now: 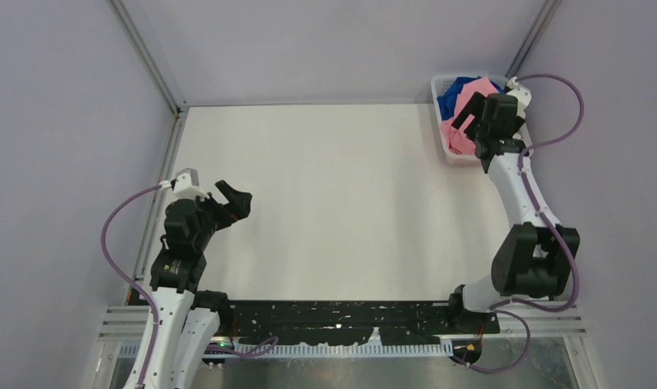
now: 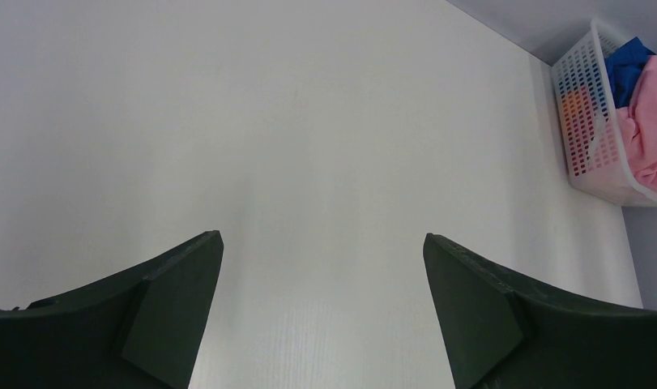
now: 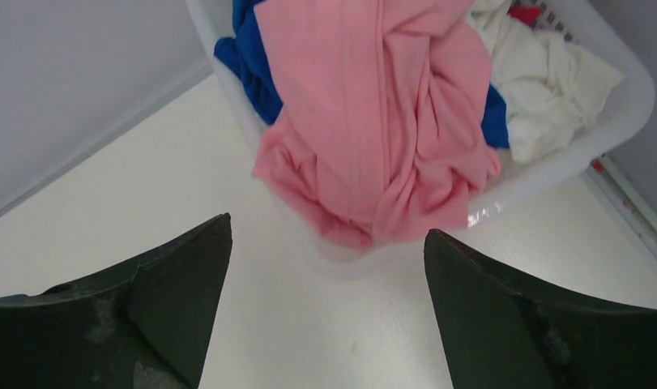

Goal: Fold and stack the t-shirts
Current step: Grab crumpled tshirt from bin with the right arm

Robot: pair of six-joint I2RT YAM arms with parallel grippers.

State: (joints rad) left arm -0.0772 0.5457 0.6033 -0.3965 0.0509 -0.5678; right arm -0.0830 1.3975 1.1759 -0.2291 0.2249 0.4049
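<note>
Next, my right gripper moves outward over the basket and comes down onto the bunched fold (image 3: 347, 57), since the light pink t-shirt (image 3: 381, 121) lies on top of the pile.
A crumpled light pink t-shirt (image 3: 381, 121) lies on top of the pile in a white basket (image 3: 543, 170) at the table's far right corner and hangs over the near rim. A royal blue t-shirt (image 3: 248, 57) and a white one (image 3: 552, 89) lie under and beside it. The pink shirt also shows in the top view (image 1: 462, 121) and in the left wrist view (image 2: 653, 113). My right gripper (image 3: 325, 284) is open and empty, just in front of the basket (image 1: 450, 150) above the table. My left gripper (image 2: 323, 300) is open and empty over the table's left side (image 1: 236, 198).
The white table (image 1: 341, 203) has grey walls on three sides and metal frame posts at the back corners. The basket (image 2: 588, 121) stands against the right wall. The arm bases and a black rail run along the near edge.
</note>
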